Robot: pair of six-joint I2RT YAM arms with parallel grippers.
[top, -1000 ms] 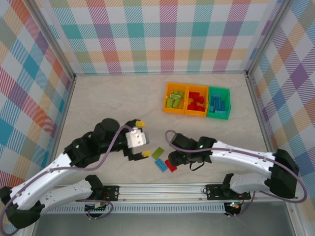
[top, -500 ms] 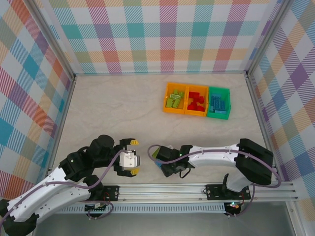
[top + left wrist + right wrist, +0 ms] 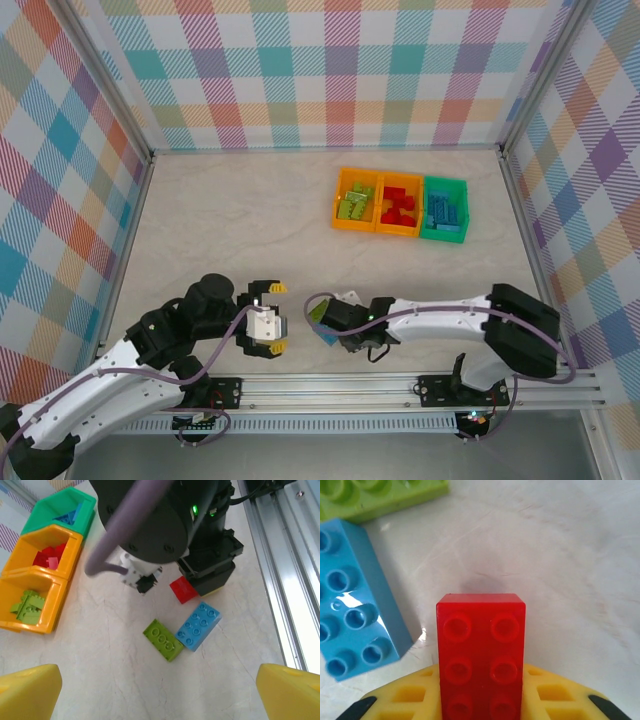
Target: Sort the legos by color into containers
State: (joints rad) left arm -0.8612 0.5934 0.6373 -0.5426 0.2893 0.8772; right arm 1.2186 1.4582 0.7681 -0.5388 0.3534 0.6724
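The right gripper lifts the red brick and carries it outward over the middle orange bin to release it next, because red bricks already lie there.
Three loose legos lie near the front edge: a lime green brick, a blue brick touching it, and a red brick. My right gripper is low over the table, shut on the red brick, whose sides sit between its yellow pads. In the top view the right gripper covers the red brick, with the green brick just left of it. My left gripper hovers open to the left of them, holding nothing. The containers stand at the back, holding sorted bricks.
The row runs from an orange bin of green bricks through an orange bin of red ones to a green bin of blue ones. A metal rail runs along the near edge. Checked walls enclose the table.
Over the last second my left arm drew back toward the near edge. My right gripper swung left and down onto the loose bricks and now covers the red one.
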